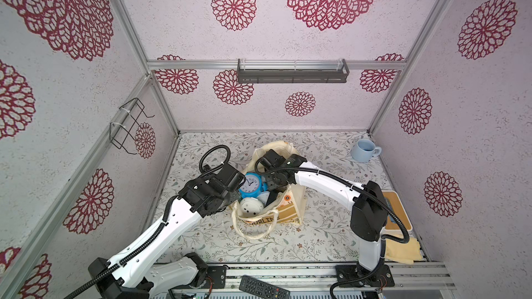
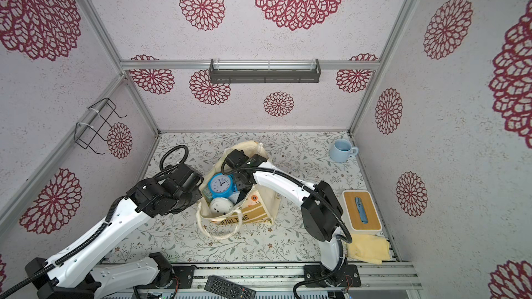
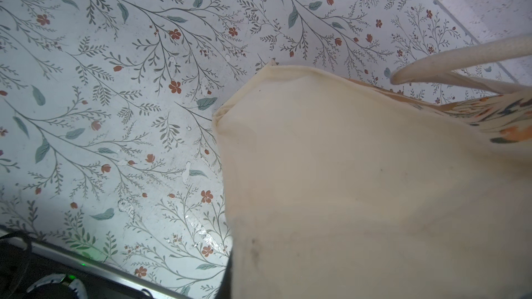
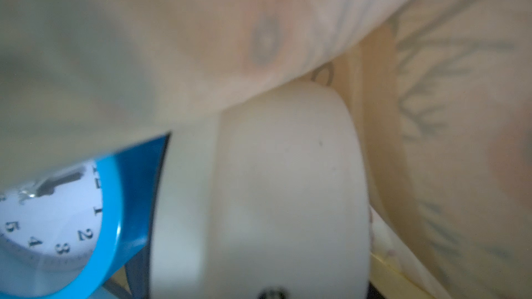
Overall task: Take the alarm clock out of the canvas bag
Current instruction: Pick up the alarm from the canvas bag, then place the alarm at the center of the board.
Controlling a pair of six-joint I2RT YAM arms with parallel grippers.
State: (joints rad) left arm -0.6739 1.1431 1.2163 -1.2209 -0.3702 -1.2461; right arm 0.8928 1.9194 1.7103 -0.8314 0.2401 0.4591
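I should pull the bag's rim that my left gripper holds up and away from the clock [image 1: 251, 186], then let go of the bag's cloth, because the bag's top is already open.
The cream canvas bag [image 1: 288, 214] [image 2: 259, 214] stands open in the middle of the floral table, its tan printed band facing the front. Inside, a blue alarm clock [image 1: 251, 186] [image 2: 221, 184] [image 4: 57, 225] shows its white face upward. A white round thing [image 1: 250, 207] [image 4: 273, 182] lies beside it. My left gripper [image 1: 237, 181] is shut on the bag's left rim, and the bag's cloth [image 3: 359, 182] covers the lower right of the left wrist view. My right gripper [image 1: 270, 188] reaches down into the bag just right of the clock. Its jaws are hidden.
A light blue mug [image 1: 364, 151] stands at the back right. A wooden-lidded box [image 2: 361, 211] and a yellow cloth [image 2: 367, 247] lie at the right edge. A black remote [image 1: 263, 287] rests on the front rail. A grey shelf [image 1: 292, 71] and a wire rack [image 1: 129, 126] hang on the walls.
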